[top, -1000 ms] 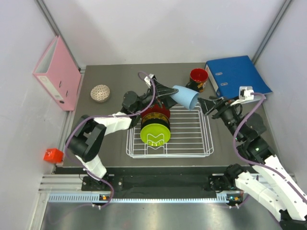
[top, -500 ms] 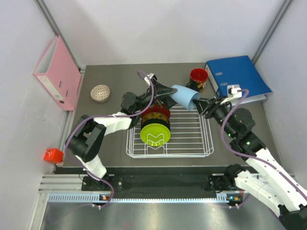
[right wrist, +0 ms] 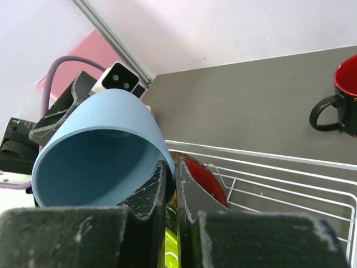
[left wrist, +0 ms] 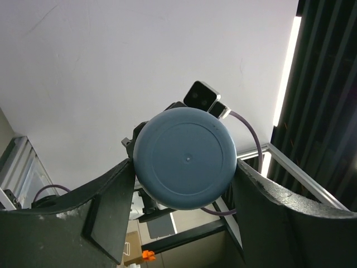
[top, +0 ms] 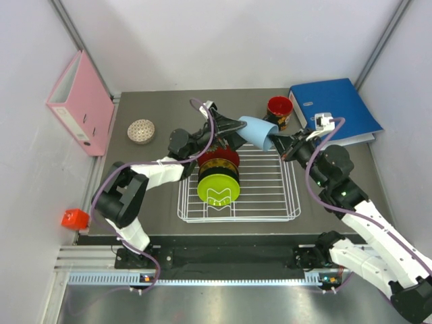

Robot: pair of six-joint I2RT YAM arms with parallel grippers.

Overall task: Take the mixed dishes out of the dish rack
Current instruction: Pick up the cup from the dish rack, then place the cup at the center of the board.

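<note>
The tilted cup goes outward in my right gripper to the black mug's opening (top: 280,106) (right wrist: 348,73) next. It turns upright, goes down inside, then leaves the gripper.
A light blue cup (top: 258,132) hangs tilted above the far edge of the white wire dish rack (top: 236,220). My left gripper (top: 239,129) grips it round the base; the left wrist view shows the cup's round bottom (left wrist: 184,159) held between both fingers (left wrist: 111,218). My right gripper (top: 277,140) is shut on the cup's rim (right wrist: 95,151), one finger inside and one outside (right wrist: 171,164). In the rack stand a lime-green bowl (top: 218,187) and, behind it, a red gold-patterned bowl (top: 219,159) (right wrist: 201,178).
A black mug with a red inside (top: 278,111) (right wrist: 346,97) stands on the table behind the rack, next to the blue binder (top: 334,108). A small beige bowl (top: 141,130) sits far left near the pink binder (top: 81,101). An orange-red block (top: 74,218) lies at the left edge.
My right arm has reached left to the cup and its jaws have gone from open to shut on the rim. The left gripper has kept hold of the cup, which shifted slightly left.
</note>
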